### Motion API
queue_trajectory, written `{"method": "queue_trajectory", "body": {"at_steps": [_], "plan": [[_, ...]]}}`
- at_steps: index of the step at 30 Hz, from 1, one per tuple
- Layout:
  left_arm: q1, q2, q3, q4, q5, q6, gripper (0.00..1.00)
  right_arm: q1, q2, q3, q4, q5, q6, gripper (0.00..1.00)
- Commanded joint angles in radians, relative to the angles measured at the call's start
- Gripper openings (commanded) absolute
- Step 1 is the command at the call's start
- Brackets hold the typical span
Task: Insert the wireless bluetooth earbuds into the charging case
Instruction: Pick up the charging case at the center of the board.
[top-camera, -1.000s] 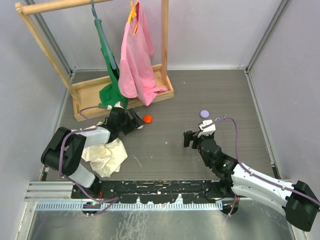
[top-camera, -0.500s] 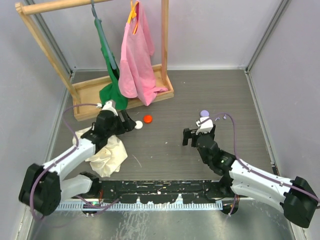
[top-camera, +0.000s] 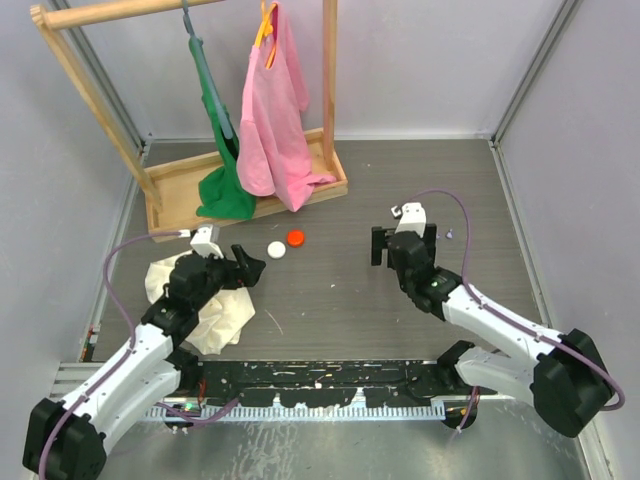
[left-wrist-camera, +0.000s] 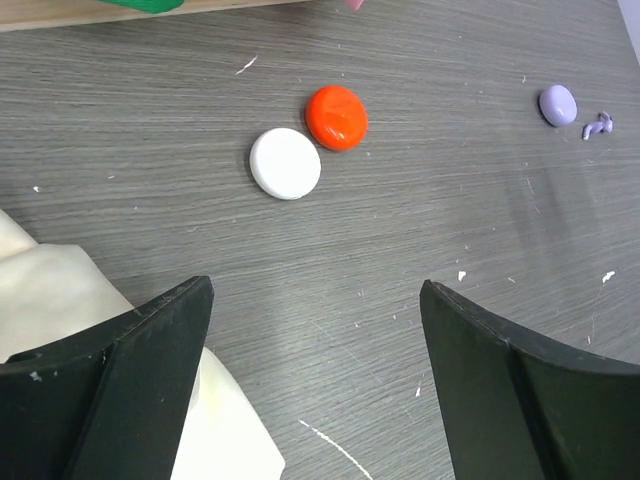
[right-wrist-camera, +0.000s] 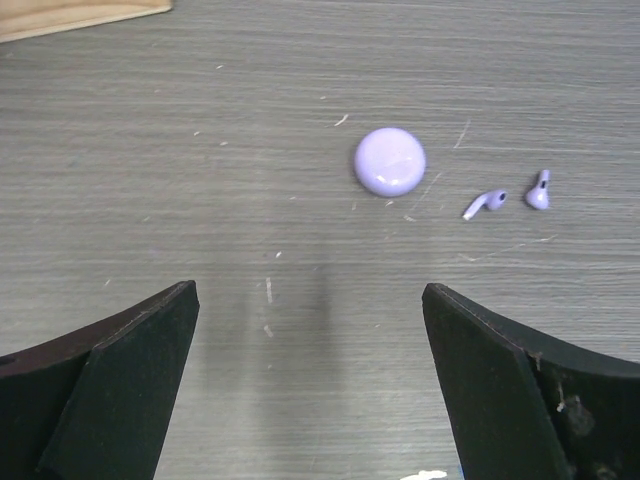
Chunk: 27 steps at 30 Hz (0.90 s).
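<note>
I need to move my right gripper away from my base and down to the round charging case (right-wrist-camera: 390, 162) next, with my open fingers on either side of the case.
The charging case (right-wrist-camera: 390, 161) is a small round pale-lavender puck lying shut on the grey table, also seen far right in the left wrist view (left-wrist-camera: 558, 105). Two tiny pale earbuds (right-wrist-camera: 485, 203) (right-wrist-camera: 539, 190) lie loose just right of it; one shows from above (top-camera: 450, 235). My right gripper (right-wrist-camera: 310, 300) (top-camera: 400, 248) is open and empty, its tips short of the case, and its body hides the case in the top view. Well to the left, my left gripper (left-wrist-camera: 315, 290) (top-camera: 243, 268) is also open and empty.
A white disc (left-wrist-camera: 286, 163) and a red-orange cap (left-wrist-camera: 337, 117) lie side by side ahead of the left gripper. A cream cloth (top-camera: 215, 310) lies under the left arm. A wooden clothes rack (top-camera: 250, 195) with pink (top-camera: 272, 110) and green (top-camera: 225, 190) garments stands far left.
The left arm drew back toward the near left, away from the red-orange cap, uncovering the white disc, and its jaws widened. The right gripper moved farther out toward the case and stayed open.
</note>
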Motion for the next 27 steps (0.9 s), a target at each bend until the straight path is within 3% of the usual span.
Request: {"method": "queue_trajectory", "body": {"at_steps": [1, 3, 8, 15, 27], "plan": [[0.001, -0.067, -0.018, 0.095, 0.014, 0.017, 0.87, -0.097, 0.055, 0.104, -0.005, -0.073, -0.044, 1.00], [-0.017, -0.094, -0.017, 0.082, -0.011, 0.022, 0.94, -0.149, 0.093, 0.133, -0.002, -0.116, -0.065, 1.00], [-0.045, -0.117, -0.009, 0.038, -0.093, 0.036, 1.00, -0.295, 0.232, 0.235, -0.037, -0.284, -0.084, 1.00], [-0.052, -0.128, -0.006, 0.000, -0.173, 0.032, 0.98, -0.444, 0.412, 0.365, -0.059, -0.456, -0.101, 0.98], [-0.053, -0.113, -0.005, 0.004, -0.177, 0.028, 0.98, -0.501, 0.694, 0.566, -0.123, -0.494, -0.183, 0.91]]}}
